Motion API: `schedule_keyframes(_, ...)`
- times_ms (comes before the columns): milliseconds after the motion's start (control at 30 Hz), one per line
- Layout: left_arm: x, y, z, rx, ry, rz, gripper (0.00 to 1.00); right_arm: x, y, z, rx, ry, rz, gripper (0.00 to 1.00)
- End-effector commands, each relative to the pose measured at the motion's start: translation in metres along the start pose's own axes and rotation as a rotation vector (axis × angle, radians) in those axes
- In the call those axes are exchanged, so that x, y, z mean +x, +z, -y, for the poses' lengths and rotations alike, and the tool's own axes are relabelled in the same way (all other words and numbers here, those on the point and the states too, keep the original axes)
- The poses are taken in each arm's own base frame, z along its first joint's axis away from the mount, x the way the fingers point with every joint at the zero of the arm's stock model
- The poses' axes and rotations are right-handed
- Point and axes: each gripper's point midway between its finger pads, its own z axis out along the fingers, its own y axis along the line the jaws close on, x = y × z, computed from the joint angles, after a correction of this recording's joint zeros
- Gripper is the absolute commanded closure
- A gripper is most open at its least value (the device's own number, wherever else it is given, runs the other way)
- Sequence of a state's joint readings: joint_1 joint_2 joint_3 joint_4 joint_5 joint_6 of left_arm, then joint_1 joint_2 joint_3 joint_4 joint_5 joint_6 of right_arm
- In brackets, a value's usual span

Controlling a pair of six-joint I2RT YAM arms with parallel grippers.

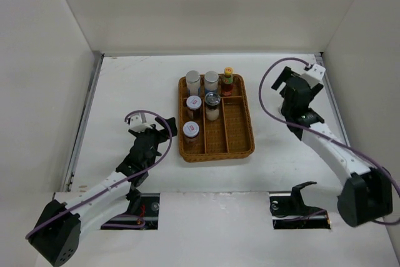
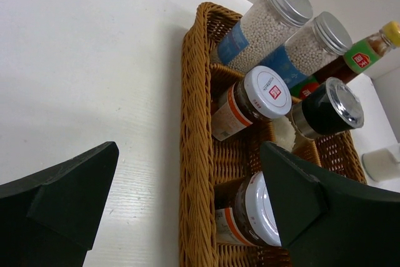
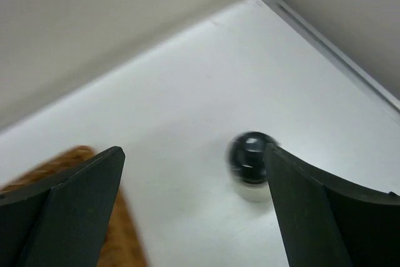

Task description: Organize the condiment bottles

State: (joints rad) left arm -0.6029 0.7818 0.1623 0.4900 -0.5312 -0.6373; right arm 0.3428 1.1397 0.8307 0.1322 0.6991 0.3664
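The jar stands below beside one finger, so my right gripper will next go down and to the right in the wrist view, around the black lid (image 3: 251, 157).
Six condiment bottles stand in the wicker tray (image 1: 240, 136). At the back are two clear silver-lidded jars (image 1: 192, 80) (image 1: 212, 79) and a dark-red sauce bottle with a yellow cap (image 1: 229, 74). In front of them are a white-lidded jar (image 1: 194, 103), a black-lidded jar (image 1: 212, 100) and another white-lidded jar (image 1: 190, 129). My left gripper (image 1: 160, 128) is open beside the tray's left rim (image 2: 194, 123), nothing between its fingers. My right gripper (image 3: 194, 151) is open above the table, right of the tray. A small black-lidded jar (image 3: 250, 157) stands below it, next to its right finger, blurred.
White walls close in the table on the left, back and right, with a metal rail along the right edge (image 3: 337, 54). The tray's front right compartment holds nothing. A purple cable loops over each arm (image 1: 150, 117).
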Motion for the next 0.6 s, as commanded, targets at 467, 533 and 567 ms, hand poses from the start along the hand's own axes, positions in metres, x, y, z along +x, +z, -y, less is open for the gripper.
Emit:
schedule_keyframes(467,-0.011,0.002,0.025,0.086,-0.043,0.019,0.0,0.097,0.084,0.064,0.125,-0.153,-0.371,0.05)
schedule_keyframes(533,-0.013,0.002,0.024,0.083,-0.047,0.029,0.0,0.103,0.087,0.064,0.125,-0.151,-0.379,0.15)
schedule_keyframes(567,-0.012,0.003,0.022,0.075,-0.046,0.03,0.0,0.105,0.088,0.063,0.124,-0.145,-0.384,0.2)
